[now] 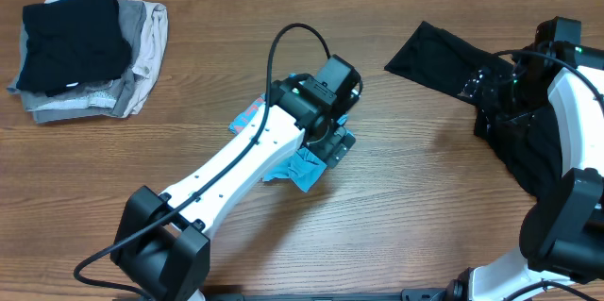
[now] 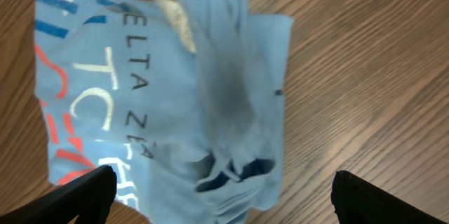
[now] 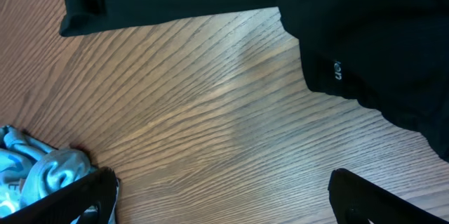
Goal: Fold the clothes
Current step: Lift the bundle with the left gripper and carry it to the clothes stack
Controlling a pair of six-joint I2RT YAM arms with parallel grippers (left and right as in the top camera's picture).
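My left gripper should go down next and close on the bunched fold of the blue T-shirt, because that fold is below it, between its open fingers.
A light blue T-shirt (image 2: 154,97) with white and coral-red lettering lies crumpled on the wooden table, mostly hidden under my left arm in the overhead view (image 1: 302,167). My left gripper (image 2: 221,196) hovers over it, open and empty, the fingers either side of a bunched fold. A black garment (image 1: 491,93) with small white lettering lies spread at the right and fills the top of the right wrist view (image 3: 365,34). My right gripper (image 3: 221,196) is open and empty above bare wood beside it. An edge of the blue shirt shows in the right wrist view (image 3: 35,175).
A stack of folded clothes (image 1: 90,51), black on top of grey ones, sits at the table's far left corner. My left arm's black cable (image 1: 283,46) loops above the table's middle.
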